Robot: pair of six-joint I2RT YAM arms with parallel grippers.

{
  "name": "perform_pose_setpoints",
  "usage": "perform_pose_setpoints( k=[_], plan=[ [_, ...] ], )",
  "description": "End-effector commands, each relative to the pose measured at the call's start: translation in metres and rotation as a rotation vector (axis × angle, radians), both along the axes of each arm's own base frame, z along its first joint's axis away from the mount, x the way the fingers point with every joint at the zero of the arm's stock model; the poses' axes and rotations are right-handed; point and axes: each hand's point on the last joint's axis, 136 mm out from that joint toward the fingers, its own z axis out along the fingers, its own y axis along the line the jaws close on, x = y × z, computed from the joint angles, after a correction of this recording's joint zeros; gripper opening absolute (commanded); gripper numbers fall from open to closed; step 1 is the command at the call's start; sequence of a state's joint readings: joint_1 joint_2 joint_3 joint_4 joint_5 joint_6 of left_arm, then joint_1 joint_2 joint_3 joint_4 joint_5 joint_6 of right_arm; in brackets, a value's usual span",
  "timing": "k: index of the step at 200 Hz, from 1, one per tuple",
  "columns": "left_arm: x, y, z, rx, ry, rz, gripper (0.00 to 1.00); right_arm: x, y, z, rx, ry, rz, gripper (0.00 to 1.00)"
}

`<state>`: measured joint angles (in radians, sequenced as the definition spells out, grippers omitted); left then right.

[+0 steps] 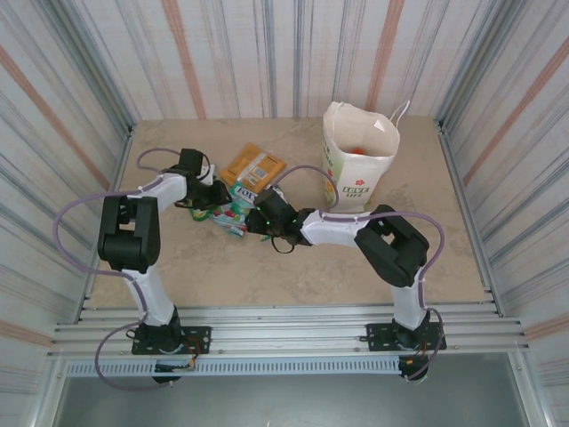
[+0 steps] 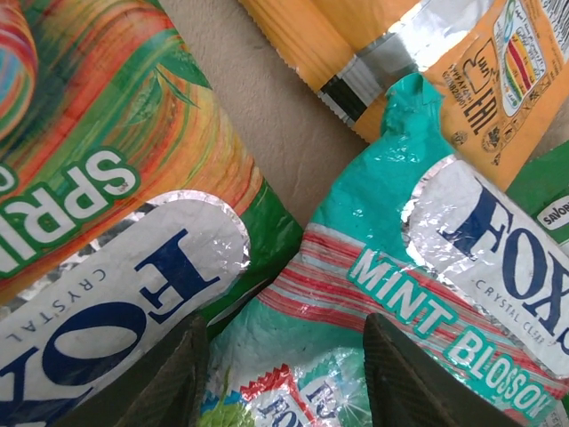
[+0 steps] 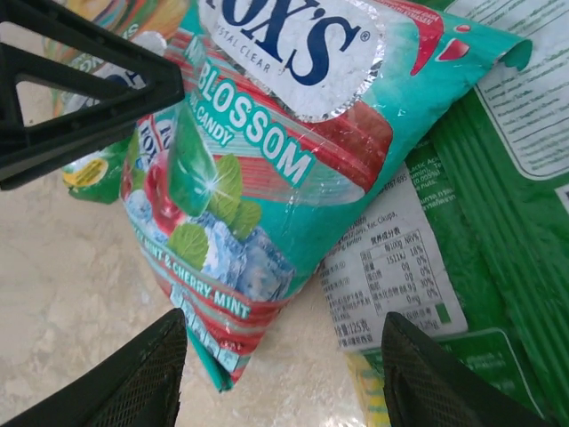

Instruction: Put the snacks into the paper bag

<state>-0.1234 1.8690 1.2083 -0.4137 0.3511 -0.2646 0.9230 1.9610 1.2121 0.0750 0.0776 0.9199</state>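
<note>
Next, my right gripper moves toward my left gripper to the near edge of the teal-and-red FOX'S packet, which lies between both grippers.
The snacks [image 1: 238, 194] lie in a heap left of the table's middle, with an orange packet [image 1: 252, 167] at the back. The white paper bag [image 1: 359, 158] stands open at the back right, something red-orange inside it. My left gripper [image 1: 213, 197] is down on the heap. In the left wrist view it [image 2: 280, 378] stands open astride a teal Mint Blossom packet [image 2: 356, 285], beside an orange-green packet [image 2: 107, 151]. My right gripper [image 1: 259, 219] is at the heap's near right side. It [image 3: 284, 378] is open over bare table, between the teal packet's [image 3: 267, 178] corner and a green packet [image 3: 498, 205].
A yellow-orange packet [image 2: 427, 53] lies beyond the teal one. The left gripper's black finger [image 3: 80, 89] crosses the top left of the right wrist view, close to my right gripper. Striped walls enclose the table [image 1: 293, 267] on three sides.
</note>
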Motion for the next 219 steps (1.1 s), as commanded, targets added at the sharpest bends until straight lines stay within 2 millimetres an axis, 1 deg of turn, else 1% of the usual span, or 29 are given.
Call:
perform_pose_setpoints(
  k=[1, 44, 87, 119, 136, 144, 157, 175, 189, 197, 219],
  plan=[
    [-0.003, -0.002, -0.006, -0.017, 0.008, -0.020, 0.48, 0.008, 0.012, 0.002, 0.058, 0.016, -0.035, 0.59],
    [-0.011, -0.003, -0.016, -0.027, 0.036, -0.020, 0.45, 0.020, 0.016, -0.015, 0.100, 0.039, -0.078, 0.59],
    [-0.016, -0.006, -0.021, -0.041, 0.050, -0.023, 0.42, 0.033, 0.031, -0.018, 0.145, 0.018, -0.083, 0.59],
    [-0.019, -0.009, -0.023, -0.050, 0.058, -0.027, 0.41, 0.044, 0.042, -0.014, 0.204, -0.020, -0.082, 0.58],
    [-0.019, -0.011, -0.022, -0.055, 0.058, -0.030, 0.41, 0.048, 0.045, -0.010, 0.206, -0.042, -0.080, 0.53],
    [-0.019, -0.012, -0.021, -0.056, 0.055, -0.031, 0.41, 0.049, 0.044, -0.008, 0.203, -0.051, -0.081, 0.49],
    [-0.019, -0.013, -0.018, -0.057, 0.049, -0.031, 0.41, 0.048, 0.042, -0.005, 0.195, -0.067, -0.083, 0.40],
    [-0.018, -0.013, -0.011, -0.057, 0.037, -0.027, 0.41, 0.046, 0.037, 0.003, 0.182, -0.101, -0.085, 0.31],
    [-0.017, -0.011, -0.003, -0.052, 0.017, -0.025, 0.42, 0.044, 0.034, 0.010, 0.179, -0.128, -0.077, 0.26],
    [-0.017, -0.011, 0.003, -0.052, 0.007, -0.022, 0.43, 0.042, 0.032, 0.014, 0.175, -0.139, -0.073, 0.25],
    [-0.015, -0.010, 0.025, -0.051, -0.036, -0.016, 0.47, 0.036, 0.025, 0.030, 0.145, -0.191, -0.052, 0.21]
  ],
)
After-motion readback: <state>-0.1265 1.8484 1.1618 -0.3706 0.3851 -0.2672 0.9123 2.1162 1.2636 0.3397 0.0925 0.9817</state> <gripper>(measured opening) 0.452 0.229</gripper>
